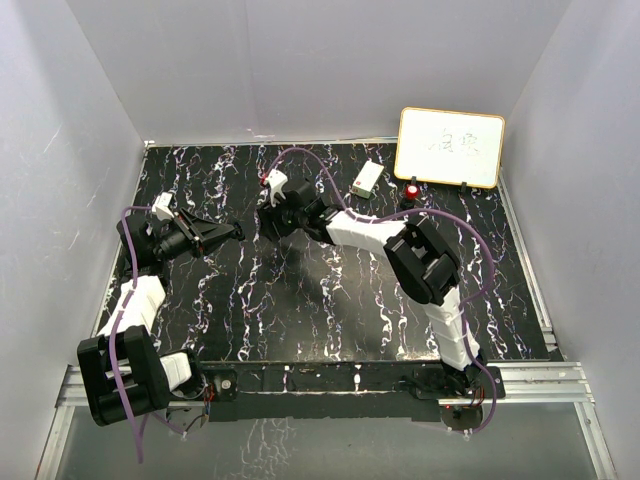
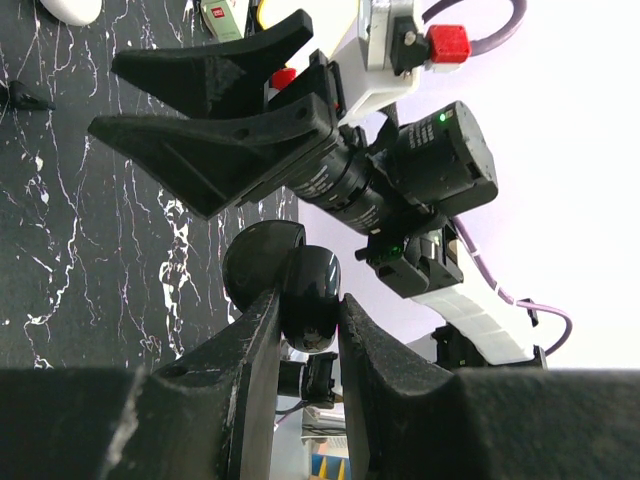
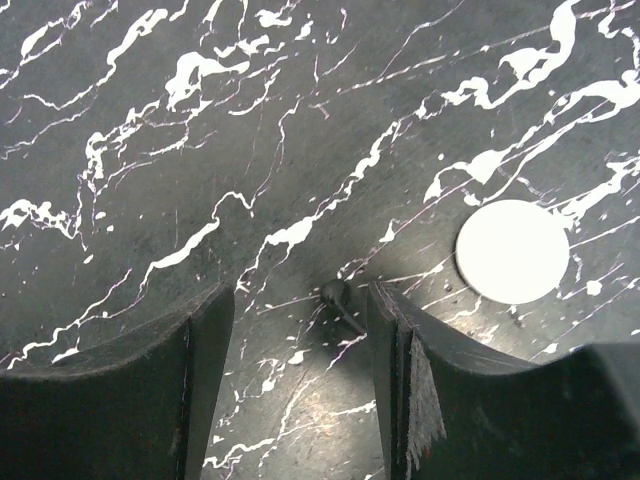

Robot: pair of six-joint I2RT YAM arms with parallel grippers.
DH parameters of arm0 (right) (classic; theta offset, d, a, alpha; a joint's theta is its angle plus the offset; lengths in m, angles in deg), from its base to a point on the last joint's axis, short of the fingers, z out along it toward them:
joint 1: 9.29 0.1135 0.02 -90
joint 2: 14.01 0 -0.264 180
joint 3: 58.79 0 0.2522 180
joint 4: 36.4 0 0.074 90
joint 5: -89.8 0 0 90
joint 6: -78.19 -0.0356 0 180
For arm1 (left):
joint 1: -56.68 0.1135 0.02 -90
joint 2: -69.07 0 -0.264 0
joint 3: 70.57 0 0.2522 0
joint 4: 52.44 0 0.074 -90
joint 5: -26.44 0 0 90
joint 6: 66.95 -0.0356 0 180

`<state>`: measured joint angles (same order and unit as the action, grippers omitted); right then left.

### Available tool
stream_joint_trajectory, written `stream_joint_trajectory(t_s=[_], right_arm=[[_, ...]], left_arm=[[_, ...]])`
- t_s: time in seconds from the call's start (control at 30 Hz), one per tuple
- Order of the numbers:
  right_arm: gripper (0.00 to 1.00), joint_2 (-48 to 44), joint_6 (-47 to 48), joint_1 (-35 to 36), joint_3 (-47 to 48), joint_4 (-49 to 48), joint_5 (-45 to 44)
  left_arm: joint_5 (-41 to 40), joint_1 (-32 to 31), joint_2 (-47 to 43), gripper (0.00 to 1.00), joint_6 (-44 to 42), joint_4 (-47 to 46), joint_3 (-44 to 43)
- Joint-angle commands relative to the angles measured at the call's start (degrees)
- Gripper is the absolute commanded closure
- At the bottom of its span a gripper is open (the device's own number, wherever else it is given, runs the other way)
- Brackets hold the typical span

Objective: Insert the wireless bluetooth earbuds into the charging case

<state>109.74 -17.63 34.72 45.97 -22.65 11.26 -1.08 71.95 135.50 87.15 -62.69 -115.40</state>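
Note:
The robot's right gripper should move down and toward the right in the wrist view, then close on the earbud's round head (image 3: 335,292), because the earbud is close to one finger.
My left gripper (image 2: 308,303) is shut on a glossy black round charging case (image 2: 300,280) and holds it above the table; it also shows in the top view (image 1: 228,231). My right gripper (image 3: 298,295) is open and points down at the table in the top view (image 1: 268,222). A tiny black earbud (image 3: 338,297) lies on the table between its jaws, close to the right finger (image 3: 400,340). The right gripper's open fingers (image 2: 230,150) hang just above the held case in the left wrist view. Another small black piece (image 2: 20,97) lies on the table. The white earbuds are not in view.
A white round puck (image 3: 512,250) lies right of the right gripper; a white rounded thing (image 2: 70,8) shows at the left wrist view's top. A small white box (image 1: 367,178), a red-topped object (image 1: 412,189) and a framed whiteboard (image 1: 450,147) stand at the back right.

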Motion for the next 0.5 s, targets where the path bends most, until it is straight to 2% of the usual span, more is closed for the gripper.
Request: stream_joint_trajectory(t_s=[0.0, 0.2, 0.47], right_arm=[[0.46, 1.59, 1.93, -1.99, 4.44, 0.18, 4.13], [0.45, 2.53, 1.17, -3.31, 4.37, 0.32, 8.28], [0.45, 3.47, 3.19, -3.49, 4.35, 1.61, 9.51]], left_arm=[[2.07, 0.38, -1.13, 1.0, 1.29, -0.16, -0.64], [2.11, 0.38, -0.93, 1.0, 1.4, -0.42, -0.55], [2.12, 0.39, -0.88, 1.0, 1.54, -0.45, -0.83]])
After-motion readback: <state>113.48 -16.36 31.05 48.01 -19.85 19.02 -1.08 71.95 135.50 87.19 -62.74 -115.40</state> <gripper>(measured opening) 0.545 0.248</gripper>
